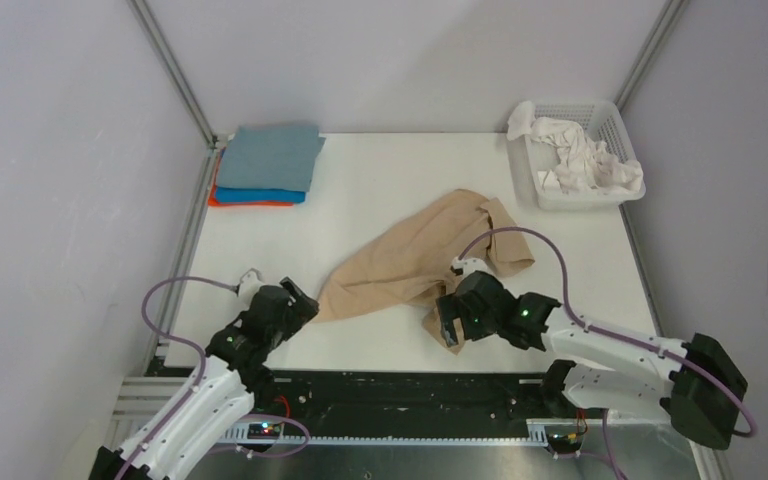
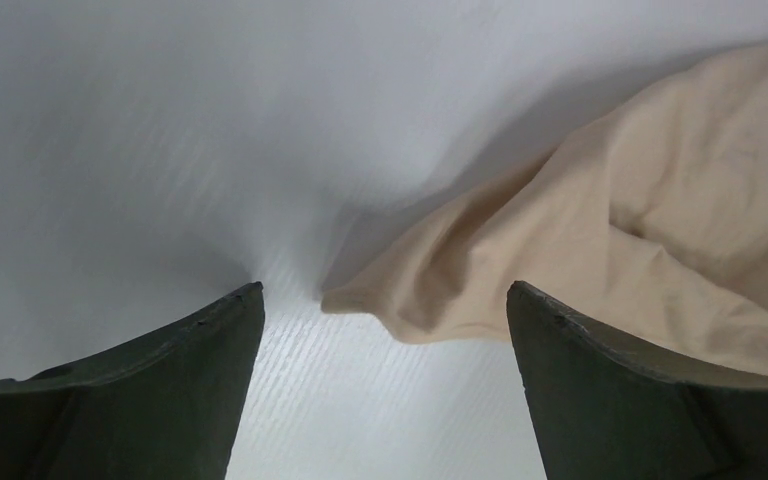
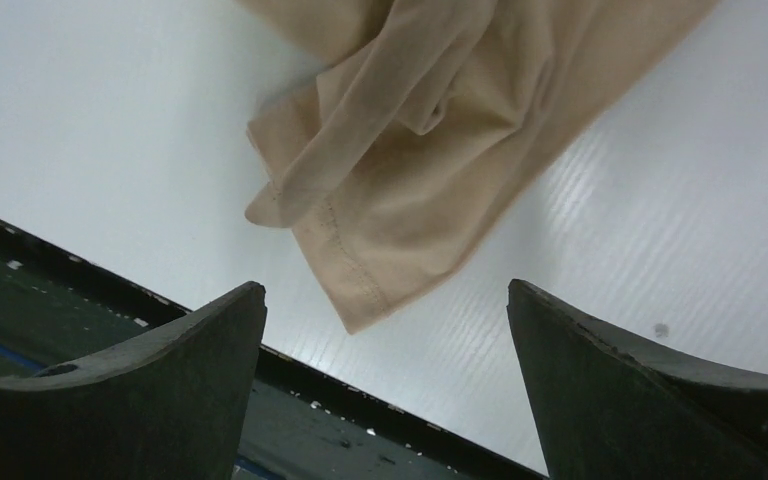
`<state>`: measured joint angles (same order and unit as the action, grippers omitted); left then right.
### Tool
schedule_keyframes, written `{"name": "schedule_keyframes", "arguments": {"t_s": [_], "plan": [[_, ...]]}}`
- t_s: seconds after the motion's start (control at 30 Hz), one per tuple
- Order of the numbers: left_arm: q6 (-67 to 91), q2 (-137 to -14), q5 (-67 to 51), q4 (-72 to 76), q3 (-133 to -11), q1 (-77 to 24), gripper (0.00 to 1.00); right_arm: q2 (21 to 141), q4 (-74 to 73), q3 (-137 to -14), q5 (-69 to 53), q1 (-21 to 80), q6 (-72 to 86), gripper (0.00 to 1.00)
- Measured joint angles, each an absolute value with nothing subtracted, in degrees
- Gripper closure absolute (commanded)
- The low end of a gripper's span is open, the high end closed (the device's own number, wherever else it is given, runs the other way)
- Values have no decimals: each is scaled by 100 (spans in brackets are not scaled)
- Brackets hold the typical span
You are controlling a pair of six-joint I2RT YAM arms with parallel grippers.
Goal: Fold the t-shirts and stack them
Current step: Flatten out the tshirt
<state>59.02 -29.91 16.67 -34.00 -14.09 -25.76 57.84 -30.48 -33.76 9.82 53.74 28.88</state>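
Note:
Next, my left gripper lowers its open fingers around the tan t-shirt's pointed tip and closes. The t-shirt's tip lies just below the gripper, between those fingers.
A tan t-shirt lies crumpled on the white table, running from the middle toward the near edge. My left gripper is open and empty just left of the shirt's near-left corner. My right gripper is open and empty over the shirt's near-right hem corner. A stack of folded shirts sits at the far left: grey-blue on top, bright blue under it, orange at the bottom. A white shirt lies crumpled in the basket.
A white mesh basket stands at the far right corner. White walls close in the table on three sides. The black metal rail of the near table edge shows under my right gripper.

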Motion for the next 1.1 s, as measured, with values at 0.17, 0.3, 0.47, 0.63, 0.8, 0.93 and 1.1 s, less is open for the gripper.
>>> {"name": "schedule_keyframes", "arguments": {"t_s": [0.17,0.3,0.47,0.63,0.8,0.93,1.1], "plan": [[6152,-3087,1549,-2753,-1162,-2576,43,6348,-2720,-3273,993,5603,3004,6],[6165,-3529,1245,-2403,-1149,-2576,46,6600,-2558,-3251,1118,5631,3203,6],[6136,-3778,871,-2150,-1125,-2578,74,6595,-2475,-3236,1184,5666,3398,6],[6084,-3647,687,-2132,-985,-2589,100,6445,-2473,-3124,1275,5704,3492,9],[5916,-3413,685,-2303,-958,-2598,100,6392,-2458,-2995,1306,5902,3492,13],[5774,-3393,687,-2375,-998,-2598,100,6545,-2298,-2989,1299,6198,3489,18],[5686,-3249,707,-2421,-1000,-2604,100,6973,-2060,-3076,1374,6309,3522,28]]}}
